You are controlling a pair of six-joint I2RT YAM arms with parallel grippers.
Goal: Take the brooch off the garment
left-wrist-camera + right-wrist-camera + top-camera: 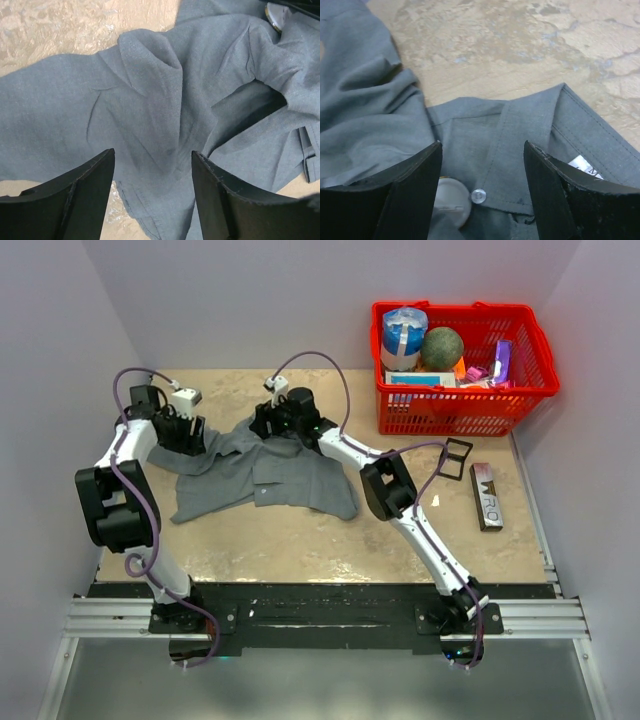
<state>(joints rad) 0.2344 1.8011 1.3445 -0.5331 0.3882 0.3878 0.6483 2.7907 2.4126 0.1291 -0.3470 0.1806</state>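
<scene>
My left gripper goes down onto the top of the raised shirt fold next and closes its fingers across it, since the fold already runs between its open fingers.
The garment point(262, 476), a grey collared shirt, lies crumpled on the tan table. My right gripper point(482, 145) stands open low over its collar point(530, 112). The brooch point(454, 202), a pale round disc with a gold rim, lies just inside the left finger point(415, 190), beside a small white button point(478, 196). A white label point(584, 166) peeks out by the right finger. My left gripper point(153, 152) is open over a raised fold of the shirt point(150, 75), near its hem. In the left wrist view the brooch point(274, 16) shows at the top right edge. From above, the left gripper point(188, 440) and right gripper point(268, 425) both sit at the shirt's far side.
A red basket point(520, 390) of assorted items stands at the back right. A dark flat box point(487, 497) lies at the right edge, with a small black frame point(455, 458) near it. Walls close in on the left, back and right.
</scene>
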